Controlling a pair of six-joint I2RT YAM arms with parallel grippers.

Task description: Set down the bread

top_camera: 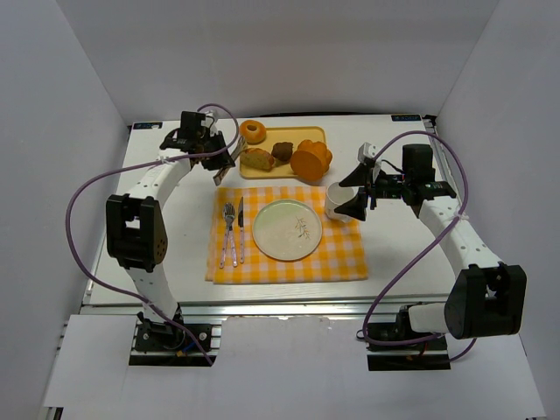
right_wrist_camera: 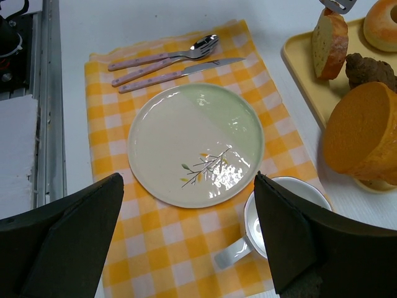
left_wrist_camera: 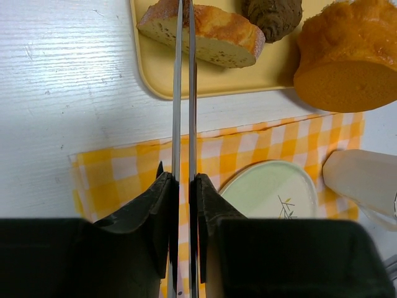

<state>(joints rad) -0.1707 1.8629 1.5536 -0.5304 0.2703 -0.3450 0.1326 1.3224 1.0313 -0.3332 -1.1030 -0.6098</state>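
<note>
I will next use my left gripper to swing the tongs and the slice of bread back from the tray, turn the tongs' tips over the pale green plate and let go there, because the plate is empty.
A slice of bread lies on the yellow tray, with a dark pastry and a big orange loaf beside it. My left gripper is shut on a pair of metal tongs. Their two blades run close together and their tips reach the slice; I cannot tell whether they pinch it. From above, the left gripper sits just left of the bread. The pale green plate rests on the yellow checked cloth. My right gripper hangs open over the cloth, beside the white cup.
A ring-shaped bun lies at the tray's far left corner. A fork and a knife lie left of the plate. White walls close in the table on three sides.
</note>
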